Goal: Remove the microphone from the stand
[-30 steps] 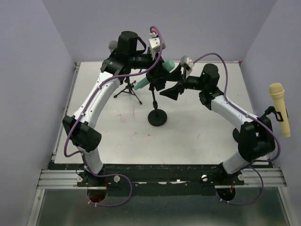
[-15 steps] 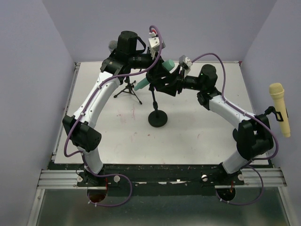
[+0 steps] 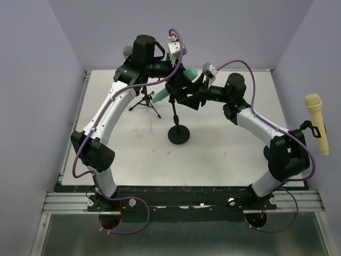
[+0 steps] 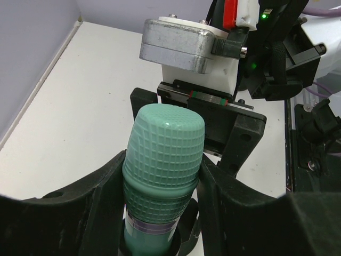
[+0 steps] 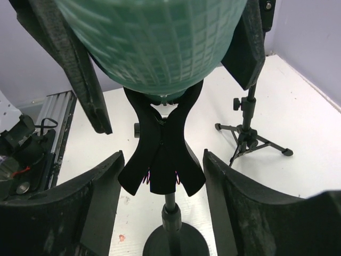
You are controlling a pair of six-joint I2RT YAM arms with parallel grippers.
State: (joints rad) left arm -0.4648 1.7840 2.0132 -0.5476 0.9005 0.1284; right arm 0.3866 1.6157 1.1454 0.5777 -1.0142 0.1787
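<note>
The left gripper should next carry the microphone back and down to the near tabletop and let go of it there, since that bare spot is below, toward the robot's base.
A teal microphone sits tilted in the black spring clip of a stand with a round base. My left gripper is shut on the microphone's mesh head, both fingers pressed against it. My right gripper comes in from the right with its fingers against the outer tips of the clip's two spread handles. In the right wrist view the microphone's head fills the top, with the left gripper's fingers on either side of it.
A small black tripod stand stands left of the round-base stand, with a grey microphone head behind the left arm. A yellow microphone hangs at the right, beyond the table's edge. Purple walls close in the back and both sides.
My right gripper has moved left to the stand and closed in on the clip's handles. The left gripper has kept its hold on the microphone.
</note>
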